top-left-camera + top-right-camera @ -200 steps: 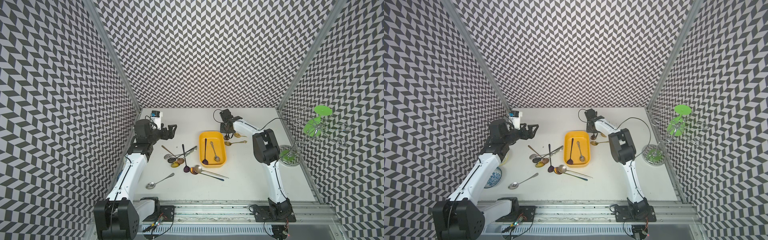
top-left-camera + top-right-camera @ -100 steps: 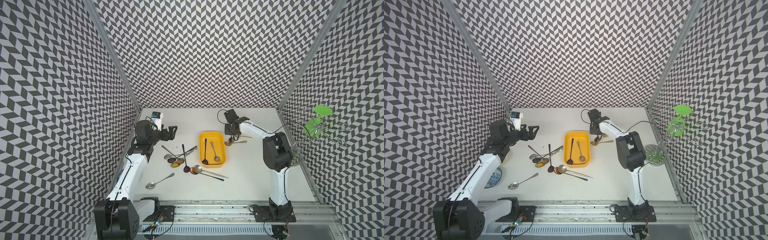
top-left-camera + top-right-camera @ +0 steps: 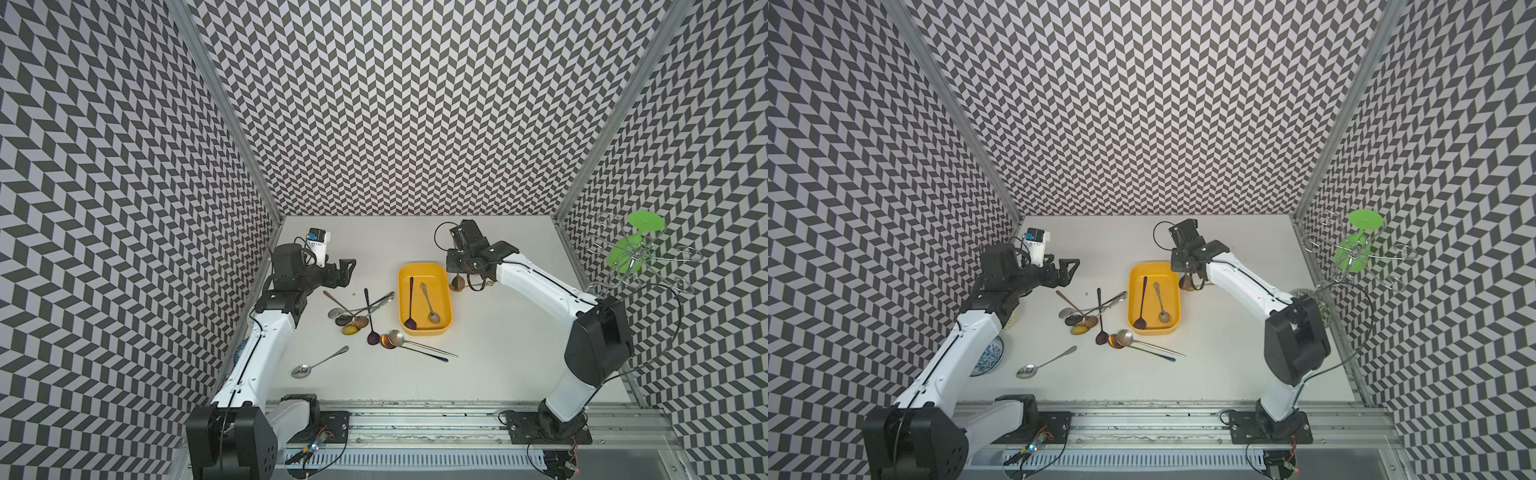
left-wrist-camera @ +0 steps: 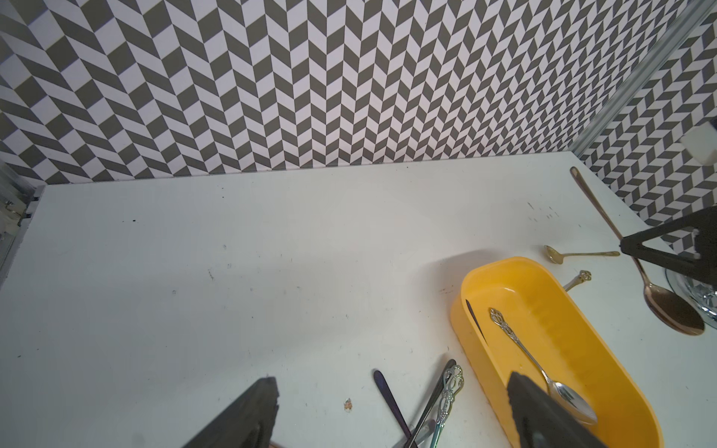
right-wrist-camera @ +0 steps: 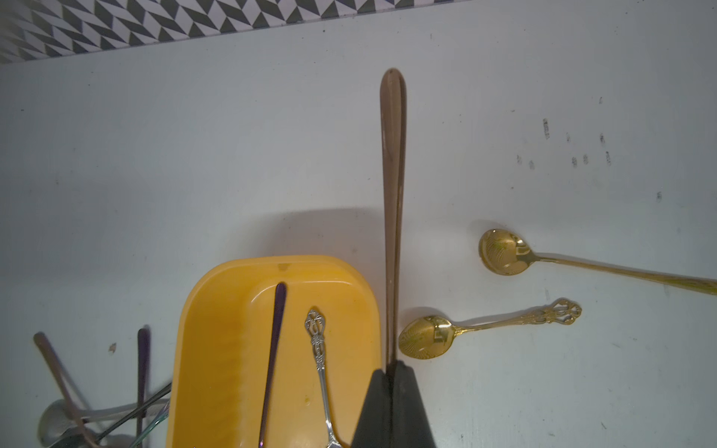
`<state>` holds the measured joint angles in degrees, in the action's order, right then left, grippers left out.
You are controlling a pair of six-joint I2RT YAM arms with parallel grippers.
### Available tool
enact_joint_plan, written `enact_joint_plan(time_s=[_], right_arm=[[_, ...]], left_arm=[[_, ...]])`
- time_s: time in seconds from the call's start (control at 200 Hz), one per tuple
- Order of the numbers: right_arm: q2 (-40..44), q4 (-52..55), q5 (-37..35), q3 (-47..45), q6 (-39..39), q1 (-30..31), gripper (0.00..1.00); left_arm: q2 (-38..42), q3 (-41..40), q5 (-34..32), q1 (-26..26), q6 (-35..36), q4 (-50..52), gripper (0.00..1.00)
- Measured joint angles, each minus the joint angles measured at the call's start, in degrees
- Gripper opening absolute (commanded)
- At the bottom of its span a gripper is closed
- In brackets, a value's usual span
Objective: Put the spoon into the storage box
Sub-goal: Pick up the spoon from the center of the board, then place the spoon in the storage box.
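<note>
The yellow bottom of the box shows bare beside the ornate silver spoon, so my right gripper will next move back over the box (image 3: 424, 331), go down there and let go of the bronze spoon.
The storage box (image 3: 424, 331) is a yellow tray mid-table, seen in both top views (image 3: 1152, 330) and in both wrist views (image 4: 477, 341) (image 5: 217, 310). A dark purple spoon (image 3: 410, 301) and an ornate silver spoon (image 3: 429, 301) lie in it. My right gripper (image 5: 392, 368) is shut on a bronze spoon (image 5: 392, 194), just off the box's far right corner. The spoon's bowl (image 3: 457, 283) shows below the gripper (image 3: 460, 272). My left gripper (image 3: 347, 270) hangs open and empty above the table, left of the box.
Several loose spoons (image 3: 357, 316) lie crossed left of the box. Two more (image 3: 399, 338) sit at its near end and a silver one (image 3: 320, 363) nearer the front. Two gold spoons (image 5: 504, 252) (image 5: 426, 335) lie beside the right gripper. A green wire rack (image 3: 636, 245) stands far right.
The right arm's elbow has swung out to the right and its gripper, still shut on the bronze spoon, has risen but stayed near the box's far right corner. The left gripper has hardly moved.
</note>
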<state>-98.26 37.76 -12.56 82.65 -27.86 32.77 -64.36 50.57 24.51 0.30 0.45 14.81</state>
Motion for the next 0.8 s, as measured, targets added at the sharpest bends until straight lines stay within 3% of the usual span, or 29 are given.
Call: enact_joint_plan(time_s=[0.26,0.531,0.801], right_arm=[[2.7,-2.0,3.0,-6.1,-4.3,5.6,0.0],[2.7,-4.9,5.1,-10.1,-6.5,7.6,0.02],[2.5,-7.1,5.8,-11.3,-7.2,8.3,0.28]], left_arm=[[1.1,-3.2,-2.4,0.0,0.3,3.3,0.97],[1.0,-7.3,-2.7,2.1,-1.4,3.4,0.99],[-0.8,-9.0,-1.2,5.2,-4.7,2.5,0.99]])
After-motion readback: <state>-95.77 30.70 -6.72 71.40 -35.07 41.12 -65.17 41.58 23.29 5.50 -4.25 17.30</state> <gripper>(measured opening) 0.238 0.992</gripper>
